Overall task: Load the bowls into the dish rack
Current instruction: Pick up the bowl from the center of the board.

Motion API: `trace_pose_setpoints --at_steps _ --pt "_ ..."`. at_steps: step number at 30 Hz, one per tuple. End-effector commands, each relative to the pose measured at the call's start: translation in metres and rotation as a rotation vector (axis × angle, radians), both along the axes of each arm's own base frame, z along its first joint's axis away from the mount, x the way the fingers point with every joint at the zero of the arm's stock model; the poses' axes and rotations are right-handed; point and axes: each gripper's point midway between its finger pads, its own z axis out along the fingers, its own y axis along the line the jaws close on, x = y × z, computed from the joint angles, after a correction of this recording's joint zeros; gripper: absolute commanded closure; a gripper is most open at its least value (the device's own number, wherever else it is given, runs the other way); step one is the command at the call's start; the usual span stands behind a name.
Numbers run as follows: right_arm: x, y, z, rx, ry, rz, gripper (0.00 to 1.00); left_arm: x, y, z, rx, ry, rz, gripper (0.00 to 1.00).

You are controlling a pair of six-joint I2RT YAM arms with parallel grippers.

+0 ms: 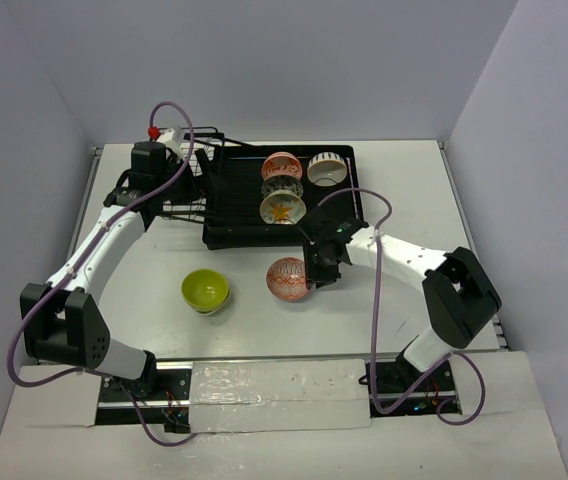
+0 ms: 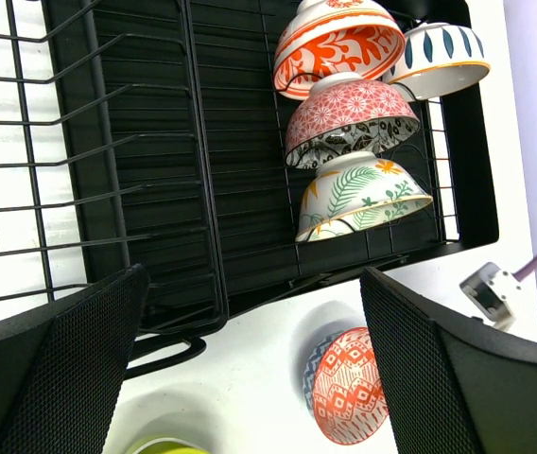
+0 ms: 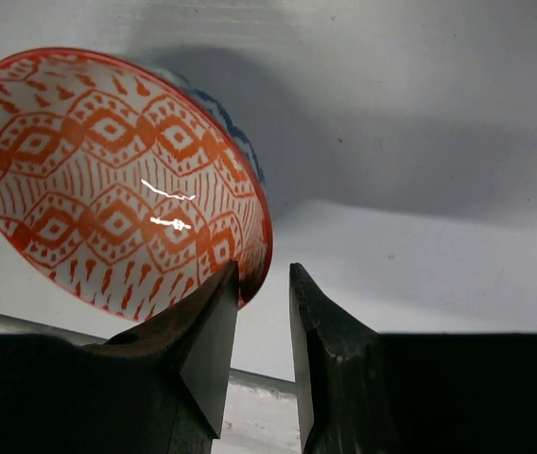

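Observation:
My right gripper shifts slightly outward along the red-orange patterned bowl's rim next and draws its fingers together. Table shows between that rim and the outer finger.
The black dish rack [image 1: 234, 215] [image 2: 146, 142] stands at the back with several patterned bowls propped in a row, among them a leaf-patterned one [image 1: 282, 208] [image 2: 363, 194]. On the table in front lie a lime green bowl [image 1: 205, 290] and a red-orange patterned bowl [image 1: 286, 278] [image 2: 347, 386] [image 3: 108, 180], which stands upright. My right gripper [image 1: 316, 268] [image 3: 260, 270] straddles that bowl's near rim, one finger inside. Its jaws stand narrowly apart, and table shows between the rim and the outer finger. My left gripper [image 1: 192, 150] [image 2: 254, 274] hangs wide open and empty over the rack's left end.
The rack's black wire basket section [image 1: 186, 195] [image 2: 23, 170] sits under the left gripper. A purple cable [image 1: 374, 300] loops along the right arm. White tape [image 1: 274, 385] covers the table's near edge between the arm bases. Walls close in the back and both sides.

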Motion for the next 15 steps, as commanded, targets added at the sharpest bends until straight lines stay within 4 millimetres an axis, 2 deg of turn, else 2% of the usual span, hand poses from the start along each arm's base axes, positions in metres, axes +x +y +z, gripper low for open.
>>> trace_pose_setpoints --at_steps 1,9,12,15 --pt "0.022 0.010 0.008 0.022 -0.053 0.004 0.65 0.006 -0.001 0.019 -0.012 -0.048 -0.006 0.01" --pt "0.031 0.008 0.004 0.000 -0.058 0.009 0.71 0.007 0.000 0.018 0.003 -0.053 -0.003 0.01" --pt "0.035 0.005 0.006 -0.008 -0.066 0.000 0.76 0.008 0.000 0.017 0.002 -0.049 -0.003 0.01" --pt "0.040 0.001 0.011 -0.024 -0.089 -0.011 0.77 0.010 -0.001 0.016 0.000 -0.046 -0.007 0.01"
